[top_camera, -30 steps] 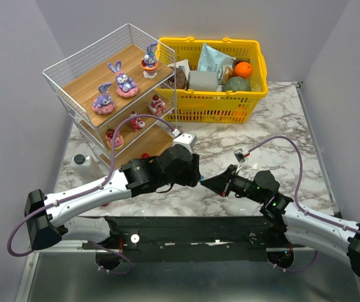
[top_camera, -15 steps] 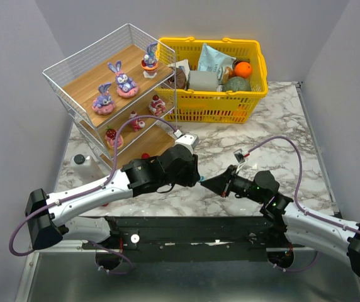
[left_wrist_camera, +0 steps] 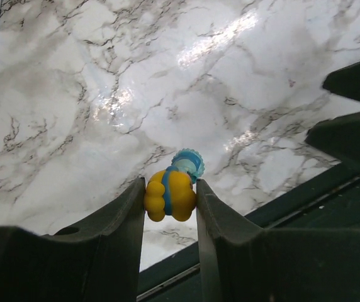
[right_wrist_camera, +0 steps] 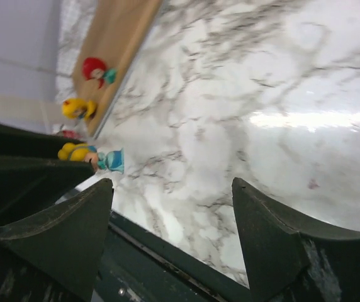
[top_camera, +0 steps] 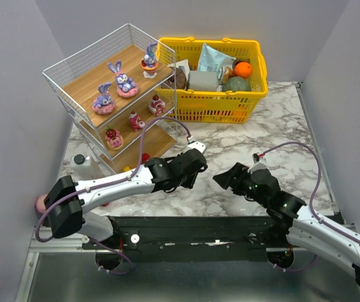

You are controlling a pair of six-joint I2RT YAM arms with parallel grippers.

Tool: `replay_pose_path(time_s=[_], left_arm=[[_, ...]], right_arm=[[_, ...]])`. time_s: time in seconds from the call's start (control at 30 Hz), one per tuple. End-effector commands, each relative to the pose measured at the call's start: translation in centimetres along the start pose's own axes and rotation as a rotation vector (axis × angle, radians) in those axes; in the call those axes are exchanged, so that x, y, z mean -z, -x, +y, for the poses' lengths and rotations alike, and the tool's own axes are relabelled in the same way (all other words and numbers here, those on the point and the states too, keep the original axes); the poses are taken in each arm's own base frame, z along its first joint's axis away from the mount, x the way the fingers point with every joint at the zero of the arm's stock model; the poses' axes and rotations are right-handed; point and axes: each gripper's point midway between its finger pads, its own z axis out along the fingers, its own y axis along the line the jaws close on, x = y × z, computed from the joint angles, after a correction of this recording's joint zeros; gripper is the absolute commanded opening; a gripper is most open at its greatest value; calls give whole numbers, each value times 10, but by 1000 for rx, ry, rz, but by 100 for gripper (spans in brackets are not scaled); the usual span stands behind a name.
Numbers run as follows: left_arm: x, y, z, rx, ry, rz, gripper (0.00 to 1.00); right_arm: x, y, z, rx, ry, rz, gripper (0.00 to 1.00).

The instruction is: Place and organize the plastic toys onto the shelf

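The robot's left gripper needs to move outward next, over the bare wood beyond the red piece, and let go of the figurine there, because the bottom level's far end (top_camera: 161,141) is bare.
My left gripper (left_wrist_camera: 170,200) is shut on a small figurine with yellow hair and a blue dress (left_wrist_camera: 172,192), held just above the marble near the table's front edge. Seen from above, the left gripper (top_camera: 199,171) faces my right gripper (top_camera: 221,180), which stands open and empty a short way off. The right wrist view shows that gripper (right_wrist_camera: 174,195) with nothing between its jaws and the held figurine (right_wrist_camera: 92,156) at the left. The shelf (top_camera: 92,78) carries three purple bunnies (top_camera: 124,80) on top and three pink-red figures (top_camera: 135,121) on the middle tier. Small red (right_wrist_camera: 97,70) and yellow (right_wrist_camera: 78,108) figurines stand on its bottom tier.
A yellow basket (top_camera: 255,94) full of groceries stands behind the shelf at the back. A white bottle (top_camera: 85,165) is on the table left of the shelf's foot. A pink object (top_camera: 40,202) shows by the left arm's base. The metal front rail (top_camera: 186,223) runs below both grippers.
The right gripper opened, let go of the figurine and drew back to the right. The left gripper closed on the figurine and now holds it alone.
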Motion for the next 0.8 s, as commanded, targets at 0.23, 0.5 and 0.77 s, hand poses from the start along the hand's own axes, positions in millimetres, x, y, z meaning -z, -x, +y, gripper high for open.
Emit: replay_pose_path(time_s=[0.23, 0.5, 0.77], left_arm=[[-49, -16, 20, -165, 145, 40, 4], [-65, -30, 29, -198, 182, 74, 18], [-74, -37, 38, -253, 232, 106, 31]], right_arm=[[16, -17, -64, -177, -547, 121, 83], [15, -22, -66, -188, -592, 149, 83], [18, -24, -72, -219, -596, 133, 83]])
